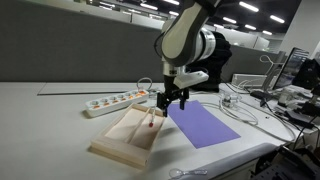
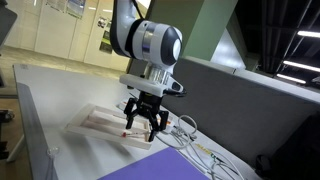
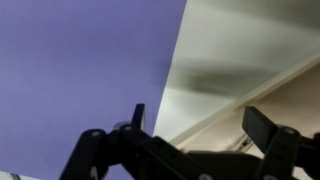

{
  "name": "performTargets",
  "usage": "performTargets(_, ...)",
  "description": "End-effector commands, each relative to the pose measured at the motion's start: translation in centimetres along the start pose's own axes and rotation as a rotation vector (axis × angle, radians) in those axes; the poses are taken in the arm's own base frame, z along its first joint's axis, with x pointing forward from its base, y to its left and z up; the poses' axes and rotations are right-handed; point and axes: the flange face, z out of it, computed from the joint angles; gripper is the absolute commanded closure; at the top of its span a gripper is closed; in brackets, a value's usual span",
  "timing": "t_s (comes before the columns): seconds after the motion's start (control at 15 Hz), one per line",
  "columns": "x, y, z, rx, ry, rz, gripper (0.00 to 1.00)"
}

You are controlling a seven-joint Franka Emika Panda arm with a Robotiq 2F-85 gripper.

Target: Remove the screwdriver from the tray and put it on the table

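I will move my gripper away from the purple sheet over the tray and then go down to the slim red-capped object (image 1: 150, 124), which is beside my open fingertips.
The beige tray (image 1: 122, 142) lies on the pale table (image 1: 40, 130). The small red-handled screwdriver (image 1: 150, 124) lies inside it near the far end; it also shows as a red spot in an exterior view (image 2: 124, 133). My gripper (image 1: 172, 106) is open and empty, hovering just above the tray's end next to the screwdriver, apart from it. In an exterior view the gripper (image 2: 146, 128) hangs over the tray (image 2: 95, 120). In the wrist view the open fingers (image 3: 205, 125) frame the tray rim (image 3: 270, 85) and bare table (image 3: 230, 50); I cannot make out the screwdriver there.
A flat purple sheet (image 1: 205, 122) lies right beside the tray, also in the wrist view (image 3: 80, 60). A white power strip (image 1: 115, 100) lies behind the tray. Cables (image 1: 250, 105) and desk clutter sit beyond the sheet.
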Motion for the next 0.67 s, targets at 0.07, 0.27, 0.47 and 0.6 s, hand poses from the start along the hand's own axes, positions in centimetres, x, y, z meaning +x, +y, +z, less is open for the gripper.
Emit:
performTargets(0.07, 1.9, -2.2, 0.4, 0.028, 0.12, 0.015, 0.0)
performTargets(0.27, 2.5, -3.4, 0.5, 0.059, 0.216, 0.02, 0.0)
performTargets(0.47, 2.9, -4.2, 0.9, 0.075, 0.252, 0.018, 0.0)
performTargets(0.6, 3.0, -4.5, 1.4, 0.085, 0.252, 0.027, 0.0)
